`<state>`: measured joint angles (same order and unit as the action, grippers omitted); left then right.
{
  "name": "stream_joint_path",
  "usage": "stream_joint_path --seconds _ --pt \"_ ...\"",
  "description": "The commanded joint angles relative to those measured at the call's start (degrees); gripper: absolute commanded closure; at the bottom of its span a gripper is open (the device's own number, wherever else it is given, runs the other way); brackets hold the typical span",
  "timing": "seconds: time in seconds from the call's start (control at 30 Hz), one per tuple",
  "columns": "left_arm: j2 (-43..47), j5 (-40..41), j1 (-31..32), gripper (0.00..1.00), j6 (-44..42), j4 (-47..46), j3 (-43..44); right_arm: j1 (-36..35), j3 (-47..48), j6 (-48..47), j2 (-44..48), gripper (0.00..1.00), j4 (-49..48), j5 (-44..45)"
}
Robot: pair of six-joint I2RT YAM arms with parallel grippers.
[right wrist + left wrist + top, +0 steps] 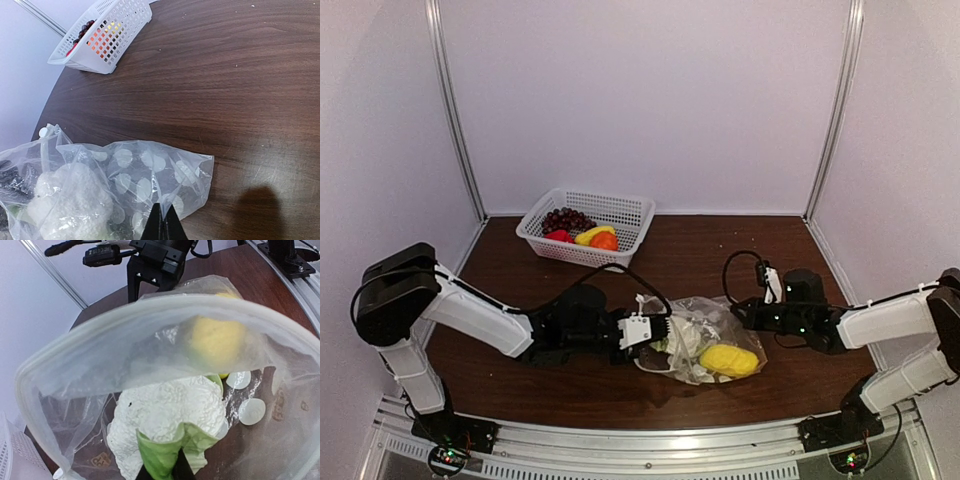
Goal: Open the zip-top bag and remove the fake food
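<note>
My left gripper lifts from the bag's opening and outward next. It lowers to release the white food piece in the basket's emptier end point(625, 217), since that lies outward of it.
The zip-top bag point(695, 312) lies at the table's middle, clear with white dots, its mouth open toward the left. My left gripper point(658, 335) reaches into the mouth. In the left wrist view it point(161, 471) is shut on the green leaf of the white lumpy food piece point(170, 405) inside the bag's rim point(150, 325). A yellow piece point(215, 340) lies deeper in, behind a plastic fold, and also shows from above point(728, 360). My right gripper point(740, 315) is shut on the bag's closed end point(145, 170); its tips point(163, 222) pinch a fold of plastic.
A white lattice basket point(620, 210) stands at the back left of the table and holds a dark purple grape bunch point(565, 219), an orange piece point(604, 241), a yellow piece point(588, 234) and a red piece point(558, 236). It also shows in the right wrist view point(115, 30).
</note>
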<state>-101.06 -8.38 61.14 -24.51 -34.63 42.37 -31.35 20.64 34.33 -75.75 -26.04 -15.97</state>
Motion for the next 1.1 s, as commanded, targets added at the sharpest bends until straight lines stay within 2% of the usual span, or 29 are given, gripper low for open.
stream_joint_path --seconds 0.0,0.2,0.4,0.53,0.7,0.83,0.97,1.07 --pt "5.4 -1.5 0.1 1.0 3.1 -1.7 -3.3 0.8 -1.3 0.4 0.5 1.0 0.5 2.5" --pt "13.0 -3.0 0.1 1.0 5.4 1.1 -6.0 1.3 -1.4 0.4 0.0 1.0 -0.1 2.4" --pt "22.1 -3.0 -0.5 1.0 7.8 11.3 -5.5 1.9 -1.6 0.5 -0.5 1.0 -0.9 1.8" --pt "28.2 -1.6 -4.0 1.0 10.5 14.3 -6.4 2.4 -1.7 0.4 -0.6 1.0 -1.4 1.5" --pt "34.4 -1.9 -9.5 1.0 12.6 12.2 -8.7 3.0 -1.8 0.3 -1.1 1.0 -2.1 0.9" --pt "34.1 0.0 -11.7 1.0 15.5 7.9 -8.1 3.2 -1.7 0.4 -1.7 1.0 -2.5 0.4" --pt "29.3 9.3 -13.4 1.0 16.1 7.9 -2.8 3.1 -1.9 0.5 -2.2 1.0 -3.4 -0.1" --pt "23.7 15.3 -15.8 1.0 15.3 10.0 4.3 3.1 -2.0 0.5 -2.3 1.0 -3.7 -0.5"
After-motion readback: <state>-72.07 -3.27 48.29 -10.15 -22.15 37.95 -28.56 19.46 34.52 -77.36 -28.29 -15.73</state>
